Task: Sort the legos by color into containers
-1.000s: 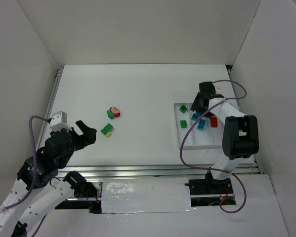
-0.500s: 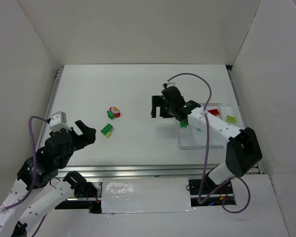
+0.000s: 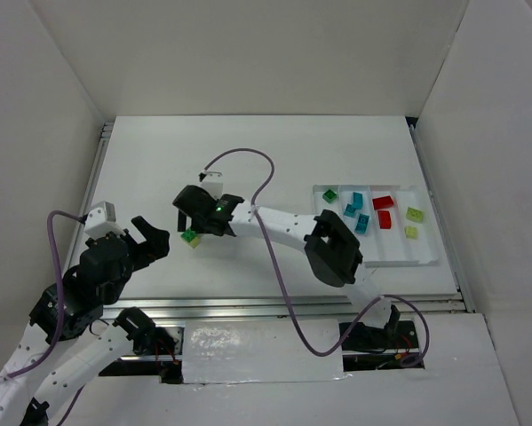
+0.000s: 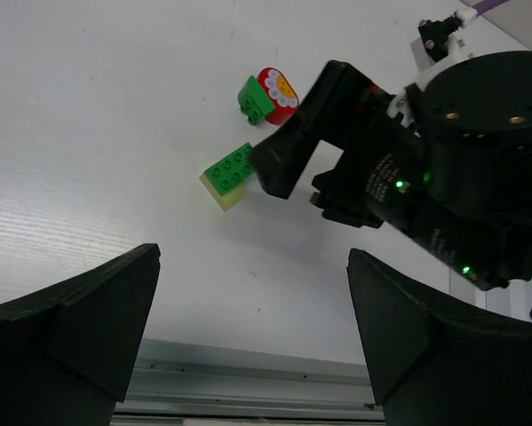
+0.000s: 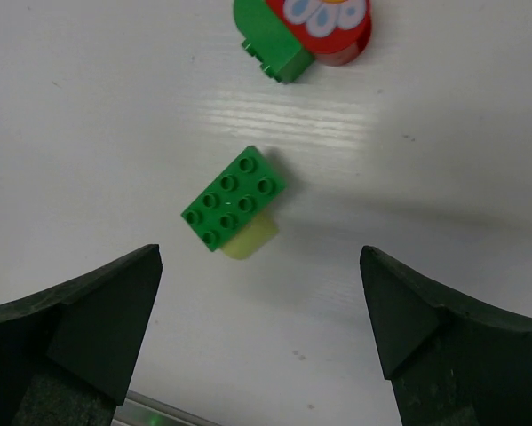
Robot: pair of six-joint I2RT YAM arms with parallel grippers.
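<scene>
The robot's open right gripper should next go down until its fingers are on both sides of the green brick (image 3: 189, 237) (image 5: 234, 199) below, as that brick's sides stand clear on top of the pale yellow-green brick.
A green brick (image 5: 234, 209) lies stacked on a pale yellow-green brick (image 5: 250, 241) on the table. It also shows in the top view (image 3: 191, 236) and the left wrist view (image 4: 230, 169). A small green brick (image 5: 270, 44) joined to a red flower-printed piece (image 5: 337, 27) lies just beyond. My right gripper (image 3: 187, 213) hovers over these bricks, open and empty (image 5: 261, 253). My left gripper (image 3: 150, 238) is open and empty to their left (image 4: 252, 257). The white tray (image 3: 372, 253) at the right holds green, teal, red and yellow-green bricks in separate compartments.
The right arm (image 3: 283, 226) stretches across the table from the tray side to the loose bricks. Its black wrist (image 4: 443, 151) fills the right of the left wrist view. White walls enclose the table. A metal rail (image 3: 248, 306) runs along the near edge.
My right arm has swung from over the tray leftward across the table to the loose bricks, gripper open. The left arm has barely moved.
</scene>
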